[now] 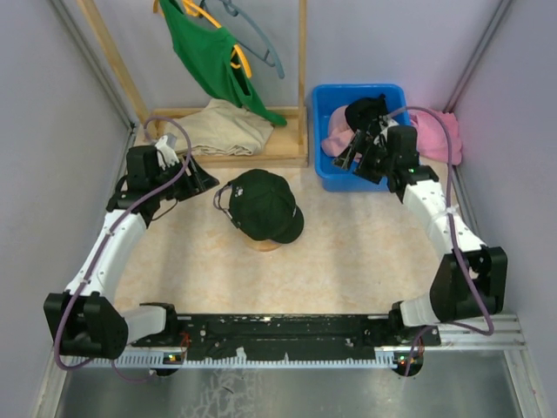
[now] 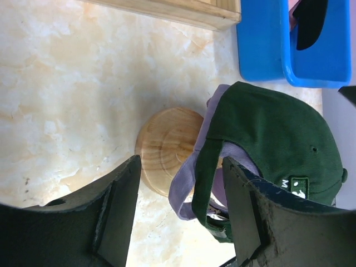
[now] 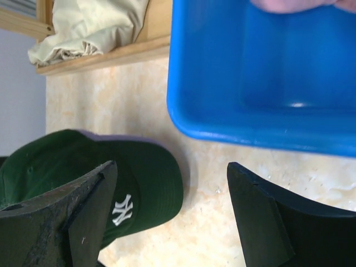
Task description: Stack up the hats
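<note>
Next I should move my right gripper outward and down onto the pink cap's brim edge (image 1: 337, 139) (image 3: 285, 4), which the black cap leaves uncovered.
A dark green cap (image 1: 263, 205) with a white logo sits on a round wooden stand (image 1: 261, 245) mid-table, over a lavender cap whose strap (image 1: 221, 197) pokes out at the left. In the left wrist view the dark green cap (image 2: 272, 139), lavender strap (image 2: 183, 183) and stand (image 2: 167, 144) lie between the fingers. My left gripper (image 1: 198, 178) (image 2: 181, 211) is open and empty, just left of the stack. A pink cap (image 1: 335, 139) and a black cap (image 1: 365, 111) lie in the blue bin (image 1: 331, 174). My right gripper (image 1: 351, 157) (image 3: 172, 217) is open and empty over the bin's front edge.
A bright pink cloth (image 1: 435, 135) lies right of the bin. A wooden rack (image 1: 261, 148) at the back holds a beige cloth (image 1: 222, 129) and a hanging green shirt (image 1: 209, 52). The right wrist view shows the bin (image 3: 250, 72), the stacked dark green cap (image 3: 111, 172) and the beige cloth (image 3: 89, 28).
</note>
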